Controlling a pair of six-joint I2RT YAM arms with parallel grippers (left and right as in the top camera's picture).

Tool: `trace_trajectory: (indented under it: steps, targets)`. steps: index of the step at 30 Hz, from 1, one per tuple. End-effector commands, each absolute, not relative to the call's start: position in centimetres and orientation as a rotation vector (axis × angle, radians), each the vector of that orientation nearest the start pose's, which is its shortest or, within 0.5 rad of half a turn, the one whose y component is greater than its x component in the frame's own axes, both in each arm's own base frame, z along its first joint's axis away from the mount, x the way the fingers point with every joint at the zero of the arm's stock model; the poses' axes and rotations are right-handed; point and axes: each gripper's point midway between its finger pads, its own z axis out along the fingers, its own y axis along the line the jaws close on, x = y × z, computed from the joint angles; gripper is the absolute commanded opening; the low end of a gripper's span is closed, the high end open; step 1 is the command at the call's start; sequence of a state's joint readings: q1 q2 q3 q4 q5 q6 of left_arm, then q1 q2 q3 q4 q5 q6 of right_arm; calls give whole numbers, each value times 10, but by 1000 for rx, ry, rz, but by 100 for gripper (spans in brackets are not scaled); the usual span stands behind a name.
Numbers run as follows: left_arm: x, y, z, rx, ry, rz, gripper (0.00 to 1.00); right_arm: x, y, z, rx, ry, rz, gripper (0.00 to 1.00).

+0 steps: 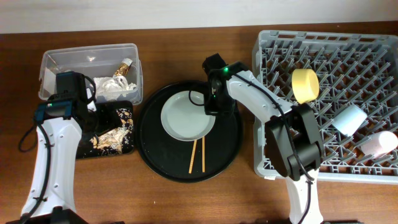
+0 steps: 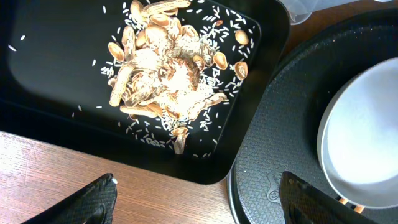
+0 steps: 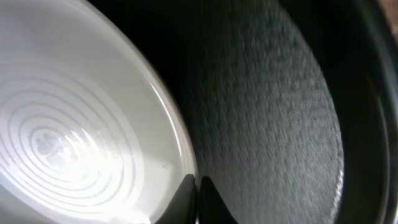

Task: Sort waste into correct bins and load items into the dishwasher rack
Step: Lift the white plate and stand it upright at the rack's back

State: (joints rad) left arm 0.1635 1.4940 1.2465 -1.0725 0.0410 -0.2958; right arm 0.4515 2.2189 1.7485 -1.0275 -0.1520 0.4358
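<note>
Next I should lift the plate (image 1: 186, 118), swing my right gripper over the rack's empty far wires to its right in the overhead view, and lower it, then release it.
The pale grey-green plate (image 1: 186, 118) is held just above the round black serving tray (image 1: 230, 149). My right gripper (image 1: 209, 107) is shut on the plate's far right rim (image 3: 186, 155). The chopsticks (image 1: 198, 155) lie on the same tray in front of the plate. My left gripper (image 2: 199, 205) is open and empty, above the shallow black tray (image 2: 50, 74) that holds the tan food scraps (image 2: 168, 68) and rice. The clear tub (image 1: 50, 62) holds white napkins (image 1: 109, 87) and the gold-brown wrapper (image 1: 126, 66). The yellow bowl (image 1: 305, 85), light-blue cup (image 1: 349, 118) and pink cup (image 1: 379, 144) sit in the dishwasher rack (image 1: 267, 50).
The rack stands close to the right of the round tray. The clear tub is behind the shallow black tray at the left, and both sit close to the round tray's left edge. Bare wooden table runs along the front.
</note>
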Motion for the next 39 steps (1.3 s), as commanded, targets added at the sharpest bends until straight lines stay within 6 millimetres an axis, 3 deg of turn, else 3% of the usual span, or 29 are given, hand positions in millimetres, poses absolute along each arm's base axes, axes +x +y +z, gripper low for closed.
trace_trajectory:
  steps: [1, 5, 7, 12, 15, 19, 24, 30, 39]
  targets:
    - [312, 44, 144, -656, 2791, -96, 83, 402, 205, 79, -104, 3008, 307, 4]
    - [312, 44, 144, -656, 2791, -96, 83, 422, 162, 160, -101, 2790, 246, 4]
    - [312, 44, 144, -656, 2790, -96, 83, 431, 114, 206, -53, 2653, 78, 4]
    - [312, 44, 144, -656, 2789, -96, 83, 435, -14, 291, 153, 2369, -410, 4]
    - [312, 44, 144, -655, 2789, -96, 83, 427, -89, 331, 329, 2207, -725, 4]
    - [314, 44, 144, -654, 2782, -97, 83, 413, -155, 358, 564, 2035, -984, 4]
    - [314, 44, 144, -654, 2782, -97, 84, 406, -205, 358, 728, 1945, -1137, 4]
    - [314, 44, 144, -653, 2781, -97, 84, 412, -246, 310, 784, 2031, -1235, 4]
    - [315, 45, 145, -652, 2776, -97, 83, 432, -255, 242, 736, 2183, -1285, 4]
